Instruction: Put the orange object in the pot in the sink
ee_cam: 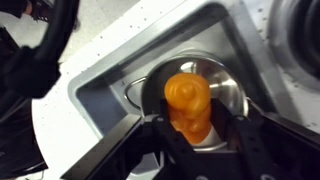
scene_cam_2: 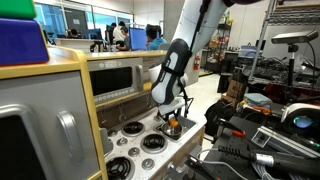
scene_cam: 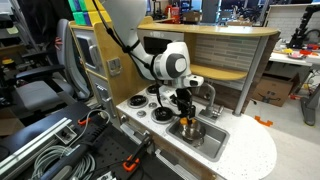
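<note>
My gripper lowers the orange toy a little toward the opening of the open metal pot below it in the sink next, and then releases it inside.
The orange object (ee_cam: 189, 103) is a small lumpy orange toy held between my gripper's (ee_cam: 190, 128) two black fingers in the wrist view. It hangs directly above the shiny metal pot (ee_cam: 222, 88), which sits in the grey sink (ee_cam: 110, 95). In an exterior view my gripper (scene_cam: 185, 108) is just above the pot (scene_cam: 189, 128) in the sink of a white toy kitchen counter. In an exterior view the orange object (scene_cam_2: 173, 121) shows under the gripper (scene_cam_2: 172, 115).
A faucet (scene_cam: 210, 97) stands behind the sink. Stove burners (scene_cam: 161, 114) lie beside the sink on the counter (scene_cam: 250, 150). A toy oven with a microwave (scene_cam_2: 118, 80) stands at the counter's end. Cables and clamps (scene_cam: 60, 150) lie in front.
</note>
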Controlling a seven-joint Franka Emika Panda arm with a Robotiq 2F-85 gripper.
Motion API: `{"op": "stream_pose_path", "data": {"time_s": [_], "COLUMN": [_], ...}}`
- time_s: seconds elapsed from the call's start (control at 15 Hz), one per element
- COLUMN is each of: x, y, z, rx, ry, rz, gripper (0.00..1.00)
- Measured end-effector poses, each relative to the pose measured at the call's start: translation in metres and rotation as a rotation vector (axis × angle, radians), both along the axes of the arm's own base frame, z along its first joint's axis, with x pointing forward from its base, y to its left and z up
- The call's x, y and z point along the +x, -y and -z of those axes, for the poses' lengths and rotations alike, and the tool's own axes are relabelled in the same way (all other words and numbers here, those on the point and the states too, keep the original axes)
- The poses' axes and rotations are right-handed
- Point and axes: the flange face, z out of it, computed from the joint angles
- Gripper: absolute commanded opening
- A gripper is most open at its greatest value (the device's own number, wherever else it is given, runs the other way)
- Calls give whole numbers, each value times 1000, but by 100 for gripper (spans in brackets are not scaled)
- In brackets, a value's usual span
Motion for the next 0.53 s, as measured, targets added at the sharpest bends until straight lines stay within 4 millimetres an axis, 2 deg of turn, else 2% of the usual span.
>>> {"op": "stream_pose_path", "data": {"time_s": [0.2, 0.4, 0.47, 0.53], "x": [-1, 8, 12, 16], "y": [35, 37, 32, 26], "z": [11, 18, 20, 22], "rx": [-8, -7, -6, -3], "ry": [-56, -69, -70, -70], "rz": [125, 178, 187, 194], "gripper": [20, 22, 41, 68]}}
